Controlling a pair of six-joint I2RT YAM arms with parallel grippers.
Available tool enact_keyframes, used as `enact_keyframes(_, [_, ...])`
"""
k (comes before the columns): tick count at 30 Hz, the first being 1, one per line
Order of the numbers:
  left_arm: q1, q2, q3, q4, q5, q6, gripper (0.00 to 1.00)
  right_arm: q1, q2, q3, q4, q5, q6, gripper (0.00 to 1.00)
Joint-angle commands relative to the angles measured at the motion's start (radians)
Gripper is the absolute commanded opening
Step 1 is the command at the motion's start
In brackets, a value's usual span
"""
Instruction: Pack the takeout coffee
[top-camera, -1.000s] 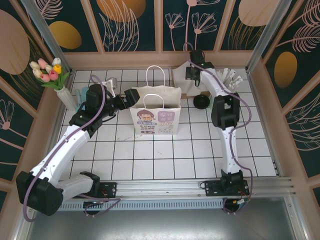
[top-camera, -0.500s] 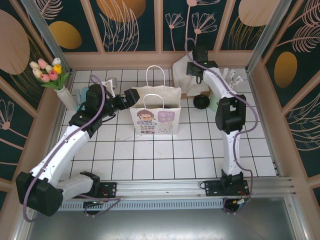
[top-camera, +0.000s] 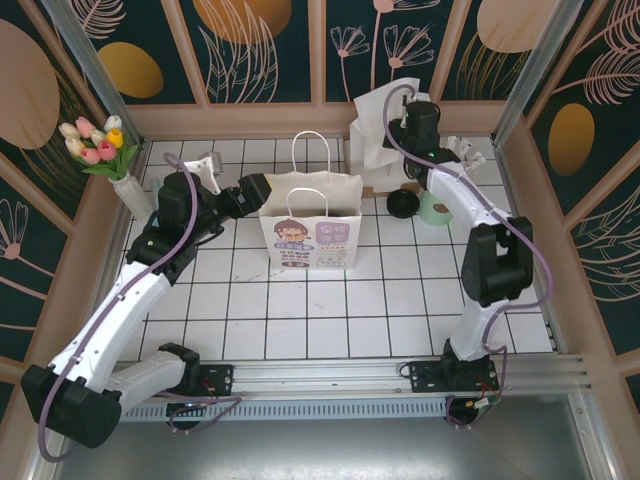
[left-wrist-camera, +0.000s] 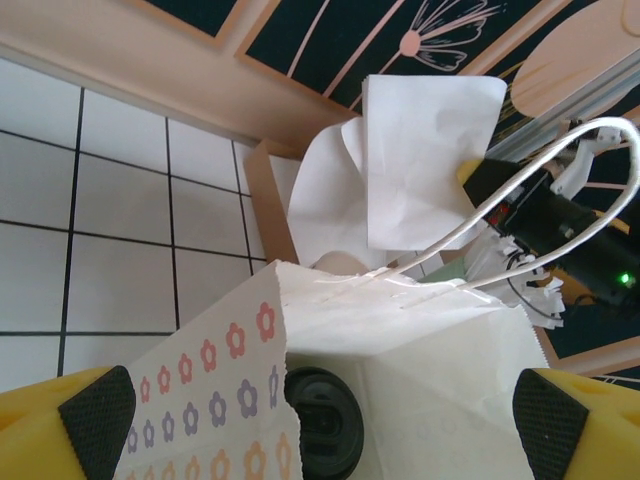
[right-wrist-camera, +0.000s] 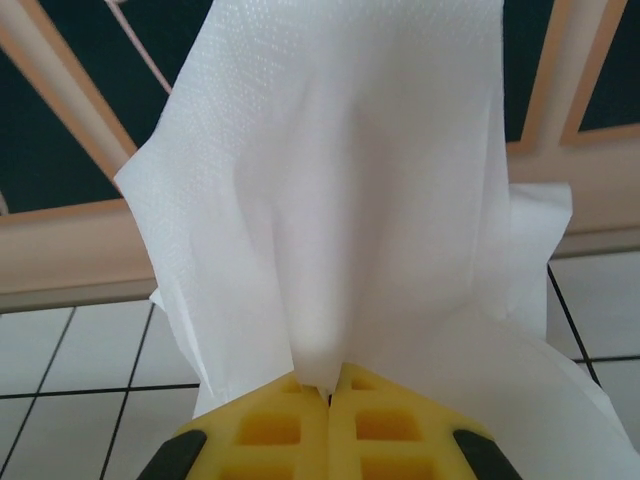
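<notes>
The white napkin should go down to the tan napkin holder (top-camera: 364, 172) next, since the holder stands below my right gripper. My right gripper will lower the napkin and release it there.
A white paper bag (top-camera: 310, 225) with a cartoon print stands open mid-table. In the left wrist view a round black lid, the takeout coffee (left-wrist-camera: 322, 420), lies deep inside the bag (left-wrist-camera: 200, 370), behind its flowered side panel. My left gripper (top-camera: 255, 190) hangs at the bag's left rim, open wide, and its black pads (left-wrist-camera: 97, 410) straddle the mouth without touching it. My right gripper (top-camera: 398, 128) is raised near the back wall, shut on a white napkin (top-camera: 380, 125) that hangs in folds in front of its yellow fingers (right-wrist-camera: 300, 430).
A black round object (top-camera: 402, 204) and a pale mint cup (top-camera: 437, 208) sit right of the bag. A tan napkin holder (left-wrist-camera: 265, 200) stands behind it. A vase of tulips (top-camera: 130, 190) is at the left wall. Wooden walls close in three sides.
My right gripper has risen and swung right, lifting the white napkin high above the holder. My left arm has shifted slightly left; its gripper stays open at the bag's rim.
</notes>
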Motion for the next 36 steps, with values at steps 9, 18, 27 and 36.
enact_keyframes(9, [0.004,-0.038,0.01,0.033,-0.014,0.062,0.99,-0.022,-0.045,-0.074,0.164,-0.082,-0.037,0.0])
enact_keyframes(18, [0.005,-0.047,-0.007,0.027,-0.008,0.056,0.99,-0.028,0.099,0.016,0.022,-0.02,0.022,0.0])
enact_keyframes(27, [0.004,-0.054,-0.042,0.032,-0.008,0.057,0.99,-0.032,0.231,0.092,-0.076,-0.011,0.051,0.0])
enact_keyframes(36, [0.004,-0.044,-0.044,0.028,-0.009,0.061,0.98,-0.033,0.223,0.089,-0.082,-0.032,0.069,0.1])
